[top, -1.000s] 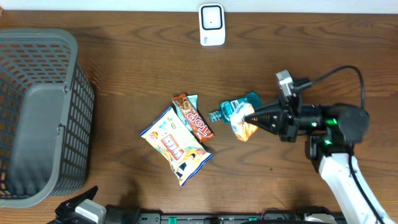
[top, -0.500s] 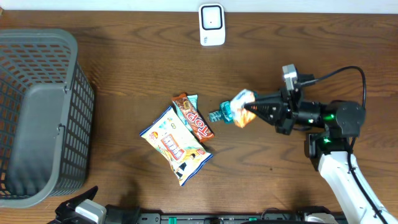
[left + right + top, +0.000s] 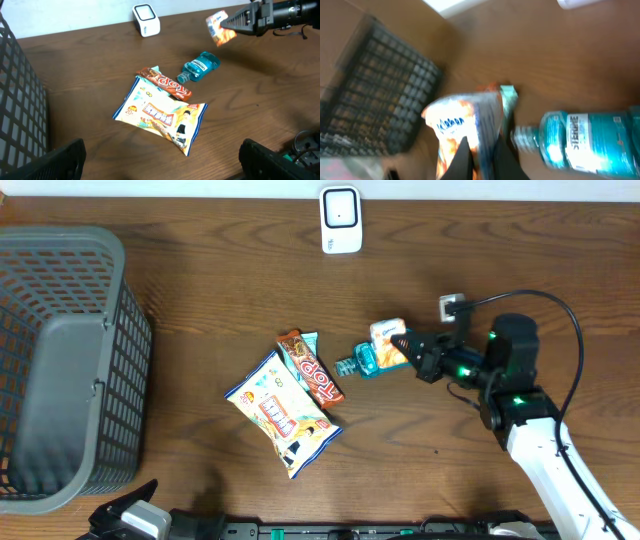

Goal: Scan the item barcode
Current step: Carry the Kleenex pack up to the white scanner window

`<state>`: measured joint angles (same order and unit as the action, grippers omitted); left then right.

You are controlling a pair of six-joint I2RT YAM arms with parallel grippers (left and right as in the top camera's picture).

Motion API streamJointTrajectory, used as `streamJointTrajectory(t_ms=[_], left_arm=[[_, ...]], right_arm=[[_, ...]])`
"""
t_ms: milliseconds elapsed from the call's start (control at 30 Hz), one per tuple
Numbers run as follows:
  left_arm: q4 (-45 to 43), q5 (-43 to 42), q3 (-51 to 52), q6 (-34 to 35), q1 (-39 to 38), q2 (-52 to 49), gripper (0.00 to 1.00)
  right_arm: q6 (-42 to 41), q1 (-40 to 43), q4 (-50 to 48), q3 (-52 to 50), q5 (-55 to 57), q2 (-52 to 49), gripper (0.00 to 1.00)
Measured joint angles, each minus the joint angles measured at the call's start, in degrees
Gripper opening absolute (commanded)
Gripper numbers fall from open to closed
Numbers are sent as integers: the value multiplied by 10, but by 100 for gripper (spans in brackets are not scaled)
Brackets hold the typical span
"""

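Observation:
My right gripper needs to carry the packet outward over the scanner (image 3: 340, 220), then to the right in the overhead view, and let it go, because the tabletop there is bare.
My right gripper (image 3: 404, 348) is shut on a small orange-and-white Kleenex tissue packet (image 3: 386, 338), held in the air above the table. The left wrist view shows the packet (image 3: 220, 27) hanging from the right gripper (image 3: 235, 22). In the blurred right wrist view the packet (image 3: 451, 131) is pinched between my dark fingers (image 3: 463, 161). The white barcode scanner (image 3: 340, 220) stands at the table's far edge, left of the packet and apart from it. My left gripper (image 3: 162, 164) is open high above the near edge, with nothing in it.
A teal mouthwash bottle (image 3: 361, 363) lies just below the packet. A brown chocolate bar (image 3: 312, 370) and a yellow-and-blue snack bag (image 3: 283, 412) lie at mid-table. A grey mesh basket (image 3: 60, 370) fills the left side.
The right gripper has lowered the held packet and carried it toward the far edge, with its wrist turned. The mouthwash bottle stays where it was. The left arm has not moved.

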<state>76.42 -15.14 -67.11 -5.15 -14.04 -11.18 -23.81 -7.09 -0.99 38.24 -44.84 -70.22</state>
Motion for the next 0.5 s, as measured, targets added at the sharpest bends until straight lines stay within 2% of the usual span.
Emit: streamJointTrajectory(t_ms=[100, 233, 333, 500], left_arm=[[0, 0, 0, 0, 0, 0, 98], [0, 0, 0, 0, 0, 0, 98], [0, 0, 0, 0, 0, 0, 98], [0, 0, 0, 0, 0, 0, 98]], right_arm=[[47, -37, 131, 46, 93, 5, 1], [101, -109, 196, 111, 255, 6, 1], [146, -162, 173, 139, 372, 6, 1], [210, -212, 60, 154, 512, -27, 1]])
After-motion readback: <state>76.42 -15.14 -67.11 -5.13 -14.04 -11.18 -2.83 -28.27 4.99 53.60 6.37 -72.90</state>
